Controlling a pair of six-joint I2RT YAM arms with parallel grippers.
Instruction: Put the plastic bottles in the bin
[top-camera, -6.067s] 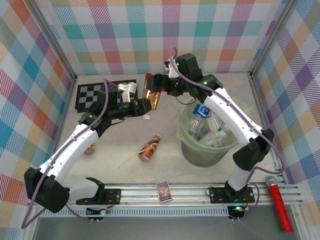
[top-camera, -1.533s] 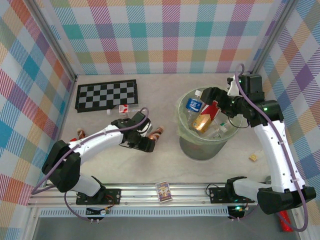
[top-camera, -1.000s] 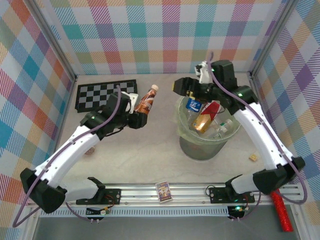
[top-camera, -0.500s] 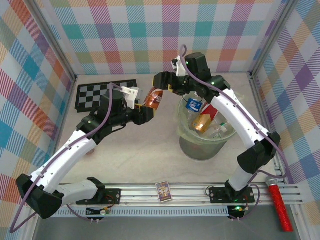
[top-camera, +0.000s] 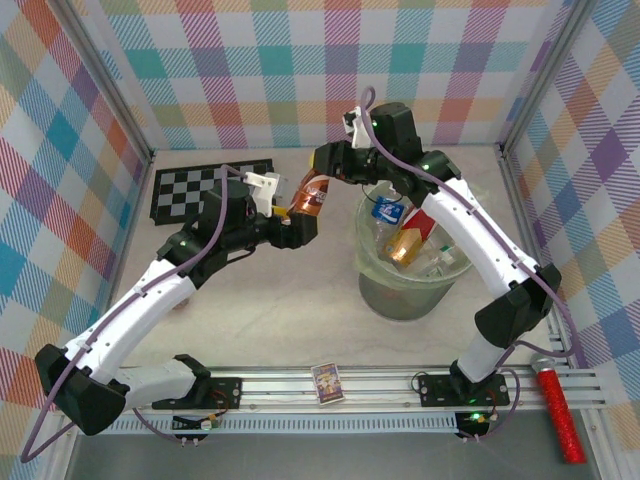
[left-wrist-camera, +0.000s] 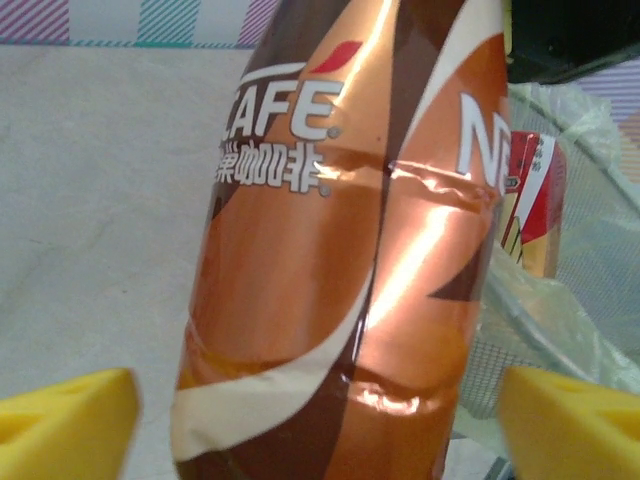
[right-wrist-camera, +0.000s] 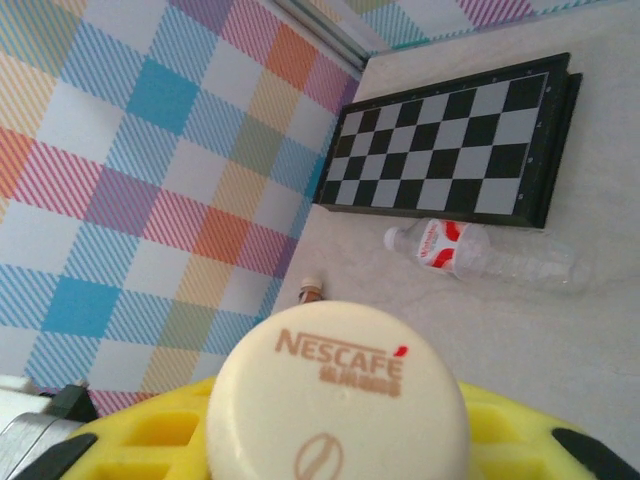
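My right gripper next carries the bottle down and back toward my base to the bin's opening (top-camera: 401, 231), then releases it. The left gripper stays open.
An orange-brown plastic bottle (top-camera: 310, 197) hangs in the air left of the bin (top-camera: 372, 285), a pale green wastebasket with a liner. My right gripper (top-camera: 323, 168) is shut on its cream cap (right-wrist-camera: 338, 395), with yellow fingers (right-wrist-camera: 150, 435) on both sides. My left gripper (top-camera: 302, 226) stands open around the bottle's body (left-wrist-camera: 340, 250), its yellow fingertips (left-wrist-camera: 65, 420) clear of the label. Inside the bin lie a blue-labelled bottle (top-camera: 385, 210) and a red and gold packet. A clear bottle with a red-white label (right-wrist-camera: 480, 250) lies on the table. Another brown bottle (right-wrist-camera: 312, 290) rests by the left wall.
A black-and-white checkerboard (top-camera: 205, 190) lies at the back left. A small picture card box (top-camera: 327, 381) sits on the front rail. A red glittery stick (top-camera: 560, 415) lies at the front right. Checked walls close in three sides.
The right gripper came over from the bin and shut on the bottle's cap. The left gripper, which had lifted the bottle, opened its fingers off the body.
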